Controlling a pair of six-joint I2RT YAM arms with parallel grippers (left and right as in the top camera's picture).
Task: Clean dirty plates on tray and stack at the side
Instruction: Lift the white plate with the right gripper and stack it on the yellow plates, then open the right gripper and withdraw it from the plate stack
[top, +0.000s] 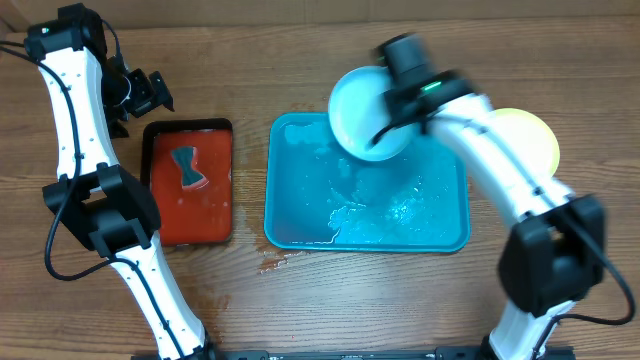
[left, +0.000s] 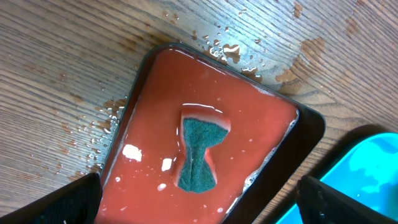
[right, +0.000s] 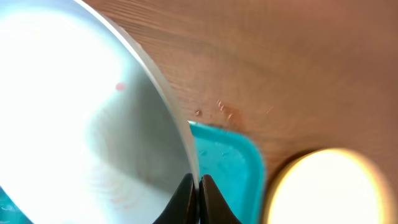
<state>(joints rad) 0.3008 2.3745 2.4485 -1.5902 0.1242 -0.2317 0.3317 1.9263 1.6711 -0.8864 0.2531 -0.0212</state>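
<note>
My right gripper is going to the right in the overhead view next, then down to let go on top of the yellow-green rimmed plate (top: 535, 135) (right: 333, 186), since it is beside the tray.
My right gripper (top: 392, 118) (right: 199, 194) is shut on the rim of a light blue rimmed plate (top: 362, 108) (right: 81, 124) and holds it tilted above the far part of the blue tray (top: 300, 225) (right: 227, 162). A small red smear shows on its white centre. A yellow-green rimmed plate (top: 535, 135) (right: 333, 186) lies on the table right of the tray. My left gripper (top: 148, 92) (left: 199, 202) is open and empty, hovering above the far end of the black tray. A third plate is not in view.
A black tray (top: 190, 215) (left: 249, 106) left of the blue tray holds red liquid and a green sponge (top: 188, 168) (left: 198, 152). Water drops lie on the wood by both trays (top: 275, 262). The blue tray is wet inside.
</note>
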